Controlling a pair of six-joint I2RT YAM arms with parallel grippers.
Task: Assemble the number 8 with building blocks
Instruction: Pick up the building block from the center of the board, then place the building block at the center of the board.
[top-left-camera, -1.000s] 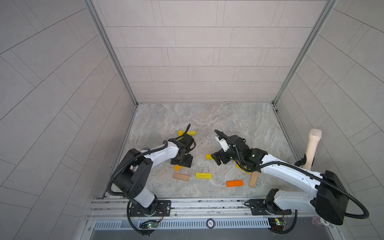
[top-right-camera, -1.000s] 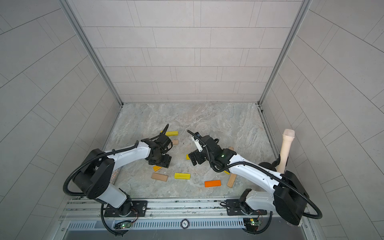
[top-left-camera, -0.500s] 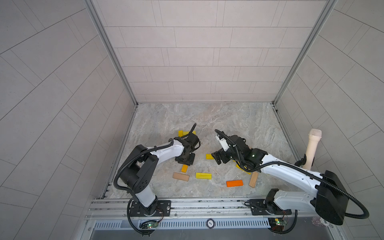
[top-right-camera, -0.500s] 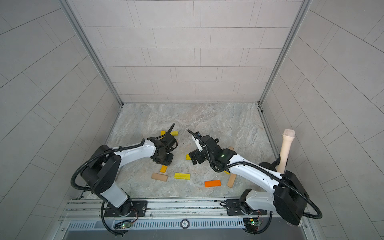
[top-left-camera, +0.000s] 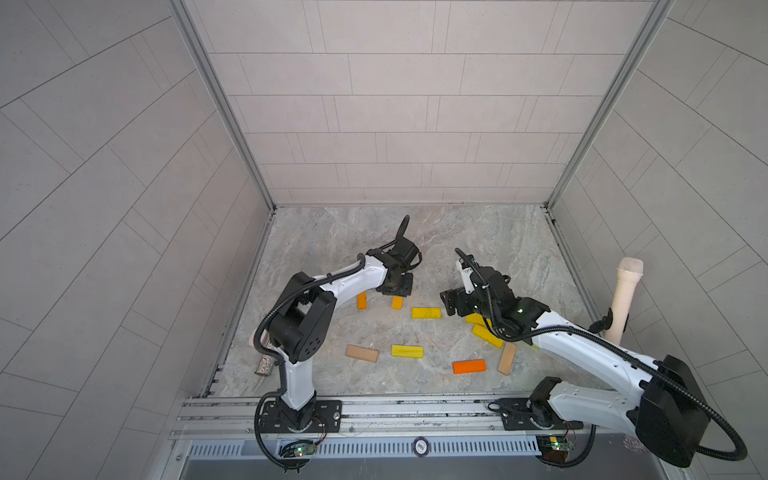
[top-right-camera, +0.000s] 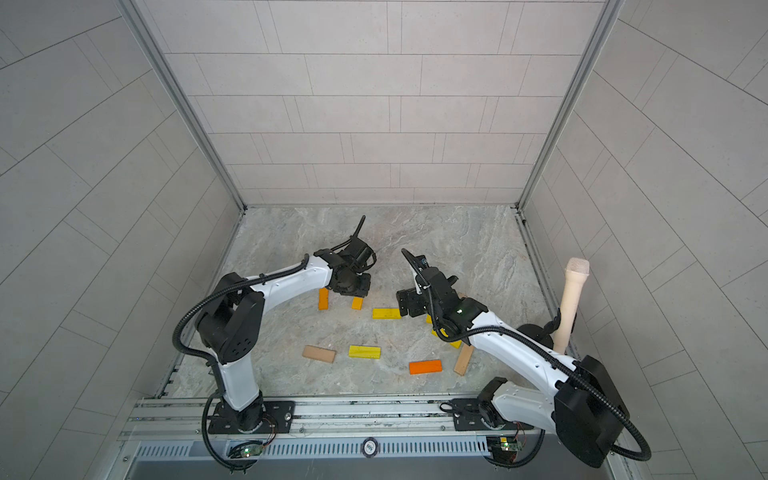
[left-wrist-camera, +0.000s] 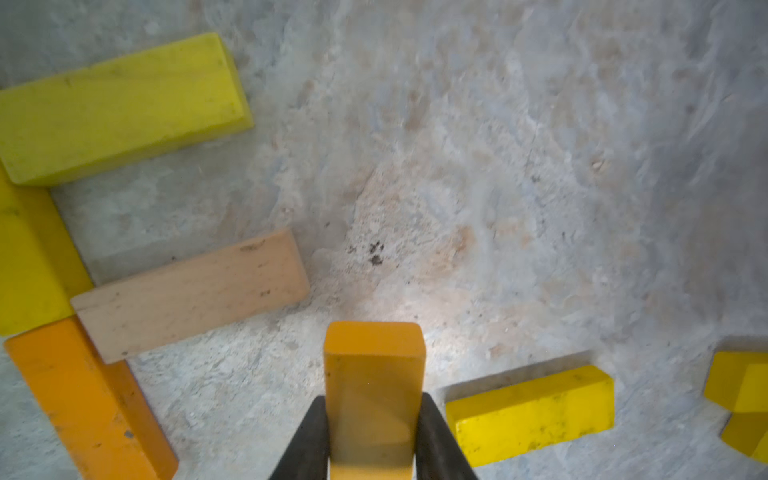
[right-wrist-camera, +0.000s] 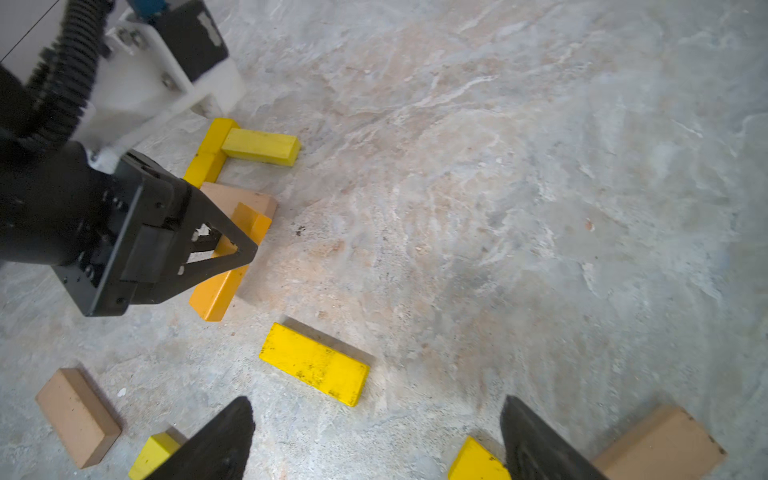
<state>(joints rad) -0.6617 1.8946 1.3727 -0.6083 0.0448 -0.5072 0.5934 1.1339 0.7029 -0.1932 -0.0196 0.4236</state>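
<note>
I should move the orange block (left-wrist-camera: 374, 374) outward and down with my left gripper, onto the bare floor past the tan bar's end, and release it there, as that side is still open.
My left gripper (left-wrist-camera: 373, 400) is shut on an orange block (left-wrist-camera: 374, 374), also seen in a top view (top-left-camera: 397, 302). The block sticks out past the fingertips over the floor. Beside it lies part of the number 8: a yellow bar (left-wrist-camera: 120, 108), a yellow side bar (left-wrist-camera: 29, 257), a tan bar (left-wrist-camera: 191, 295) and an orange bar (left-wrist-camera: 91, 399). The left arm hides most of it in both top views. My right gripper (right-wrist-camera: 376, 436) is open and holds nothing. It is low over the floor just short of a loose yellow block (right-wrist-camera: 314, 363).
Loose blocks lie nearer the front: tan (top-left-camera: 362, 353), yellow (top-left-camera: 407, 351), orange (top-left-camera: 469, 366), tan (top-left-camera: 506, 358) and two yellow (top-left-camera: 487, 336) under the right arm. A cream microphone-shaped cylinder (top-left-camera: 623, 303) stands at the right wall. A glittery silver cylinder (top-left-camera: 266, 365) lies at the left wall.
My left gripper closed on the orange block and carried it to the right and farther back. The right gripper has moved a little to the right and back.
</note>
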